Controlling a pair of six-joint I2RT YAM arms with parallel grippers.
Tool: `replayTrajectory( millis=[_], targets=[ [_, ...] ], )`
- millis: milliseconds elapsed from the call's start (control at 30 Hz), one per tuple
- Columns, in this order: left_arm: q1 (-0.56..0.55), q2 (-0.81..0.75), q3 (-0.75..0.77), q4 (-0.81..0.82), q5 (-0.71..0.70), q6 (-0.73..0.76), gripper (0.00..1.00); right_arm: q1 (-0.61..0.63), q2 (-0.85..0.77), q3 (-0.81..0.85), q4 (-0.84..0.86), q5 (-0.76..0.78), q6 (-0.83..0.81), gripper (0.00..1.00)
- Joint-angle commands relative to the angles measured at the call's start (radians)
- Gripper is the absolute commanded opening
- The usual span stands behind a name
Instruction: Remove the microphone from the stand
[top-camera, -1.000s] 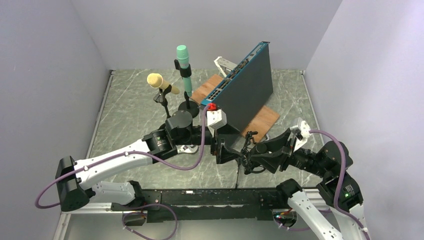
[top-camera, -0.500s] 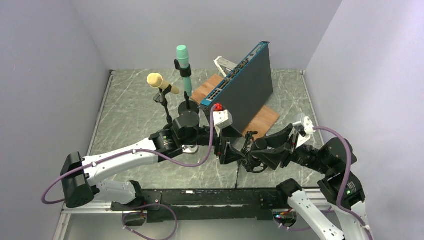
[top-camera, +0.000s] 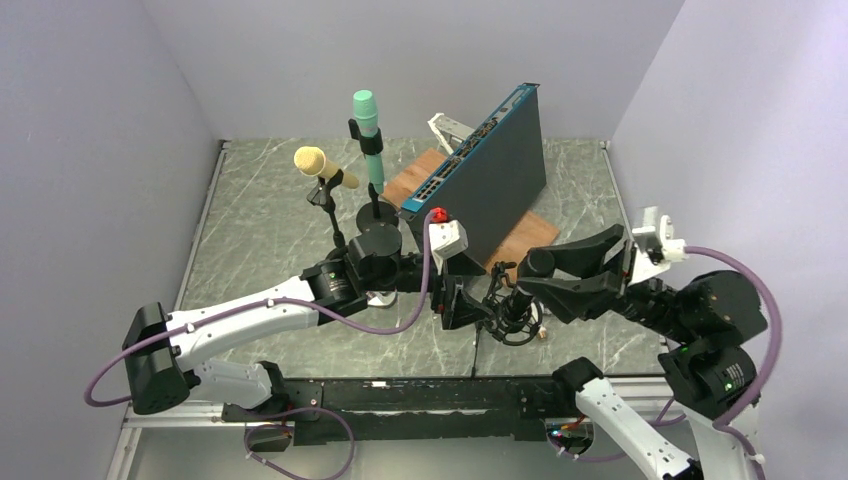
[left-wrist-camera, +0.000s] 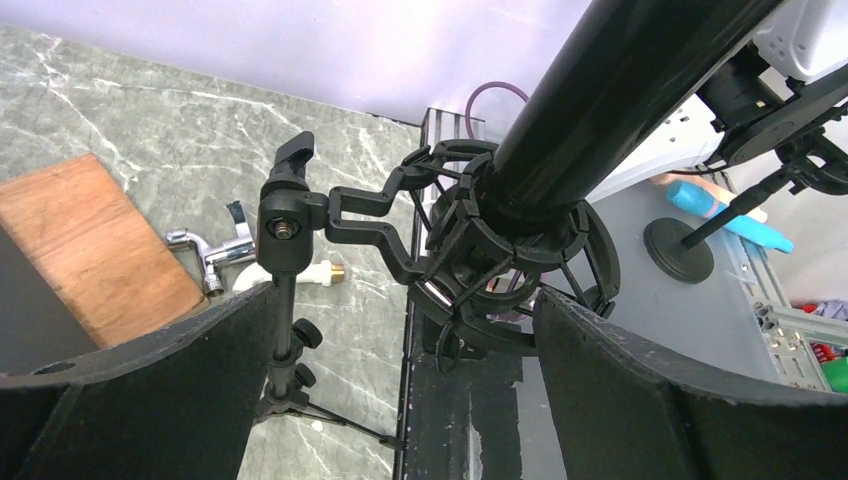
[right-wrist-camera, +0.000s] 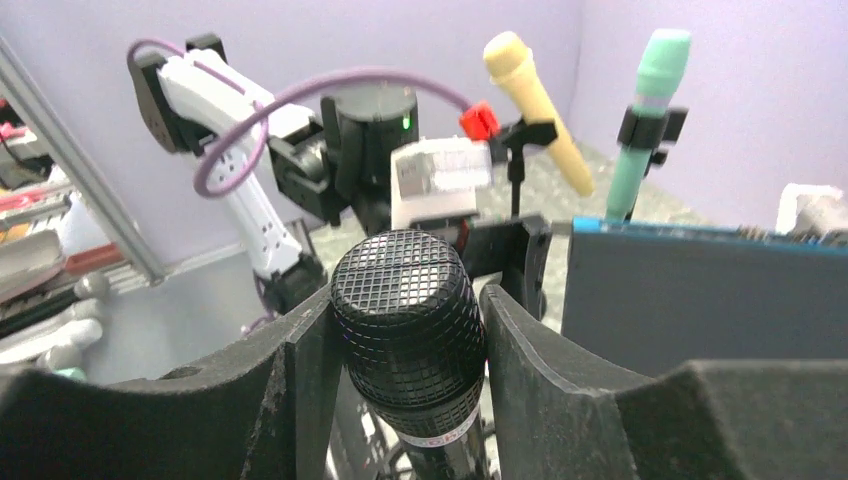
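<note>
My right gripper is above the level of the bare tabletop by the board, which lies farther outward. It will lift, move outward and down, and release the microphone there next.
The black microphone (right-wrist-camera: 405, 285) is being drawn out of a black shock mount (left-wrist-camera: 500, 265) on a small tripod stand (left-wrist-camera: 283, 330) near the table's front edge. My right gripper (right-wrist-camera: 405, 335) is shut on the microphone's mesh head, both fingers pressed against it. In the top view the right gripper (top-camera: 537, 272) holds the microphone (top-camera: 522, 298) tilted above the mount (top-camera: 508, 322). My left gripper (left-wrist-camera: 405, 395) is open. The stand's pole is next to its left finger (left-wrist-camera: 130, 385) and the mount is by its right finger (left-wrist-camera: 690, 400). The left gripper (top-camera: 455, 300) is just left of the mount.
A yellow microphone (top-camera: 322, 165) and a green microphone (top-camera: 368, 130) stand on their own stands behind my left arm. A tall dark box with a blue edge (top-camera: 490, 185) leans on a wooden board (top-camera: 527, 240). A small metal fitting (top-camera: 540, 331) lies by the stand.
My right arm has risen, drawing the microphone up out of the mount. My left gripper moved slightly right toward the stand, then held still.
</note>
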Motion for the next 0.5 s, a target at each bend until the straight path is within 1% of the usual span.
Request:
replayTrajectory(
  millis=[0, 133, 300, 467],
  targets=[
    [-0.009, 0.022, 0.036, -0.035, -0.025, 0.022, 0.99, -0.003, 0.022, 0.077, 0.176, 0.063, 0.003, 0.05],
    [-0.013, 0.020, 0.041, -0.045, -0.042, 0.028, 0.99, -0.002, 0.047, 0.119, 0.234, 0.100, 0.029, 0.01],
    [-0.015, 0.018, 0.038, -0.054, -0.059, 0.033, 0.99, -0.003, 0.098, 0.191, 0.259, 0.129, 0.043, 0.00],
    [-0.017, 0.010, 0.046, -0.074, -0.097, 0.042, 0.99, -0.002, 0.120, 0.227, 0.263, 0.199, 0.039, 0.00]
  ],
)
